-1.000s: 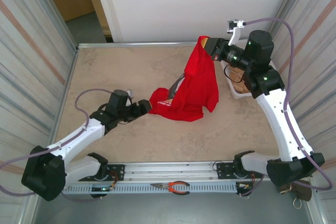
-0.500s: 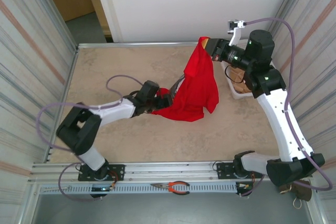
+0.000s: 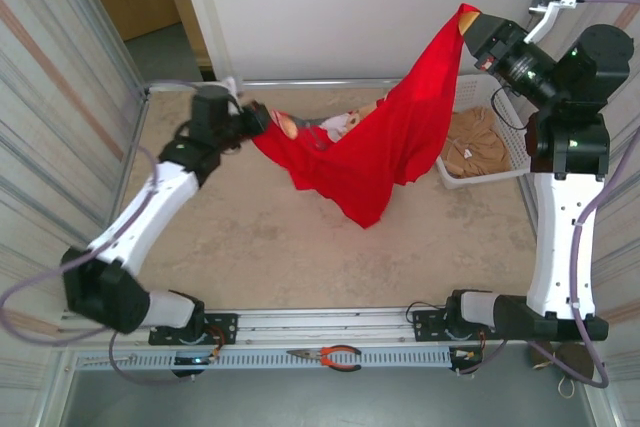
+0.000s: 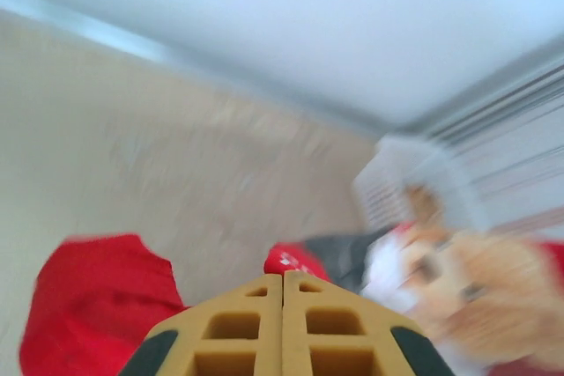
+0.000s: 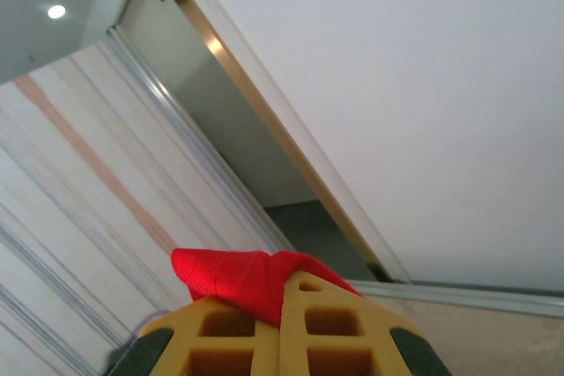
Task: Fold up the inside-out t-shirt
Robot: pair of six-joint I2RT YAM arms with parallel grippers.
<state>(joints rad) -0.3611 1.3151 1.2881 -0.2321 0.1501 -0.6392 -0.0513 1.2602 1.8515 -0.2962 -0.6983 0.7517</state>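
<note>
The robot's right gripper should next move away from the basket, down and slightly outward, to let go of the shirt, since the bare tabletop beside the basket has room for it.
The inside-out t-shirt, bright red, hangs stretched in the air between both grippers, its lowest point drooping toward the table. A printed patch with white and grey shows near its left end. My left gripper is at the back left, shut on the shirt's left end; in the blurred left wrist view its jaws are pressed together with red cloth poking out past the tips. My right gripper is raised high at the back right, shut on a fold of red fabric.
A white basket holding a tan-brown garment stands at the right edge of the table, under the right arm. Red-handled pliers lie on the rail in front. Corrugated walls close in both sides.
The left gripper closed on the shirt's low end and swung up to the back left. The right gripper rose higher and rightward, so the shirt left the table and spread out.
</note>
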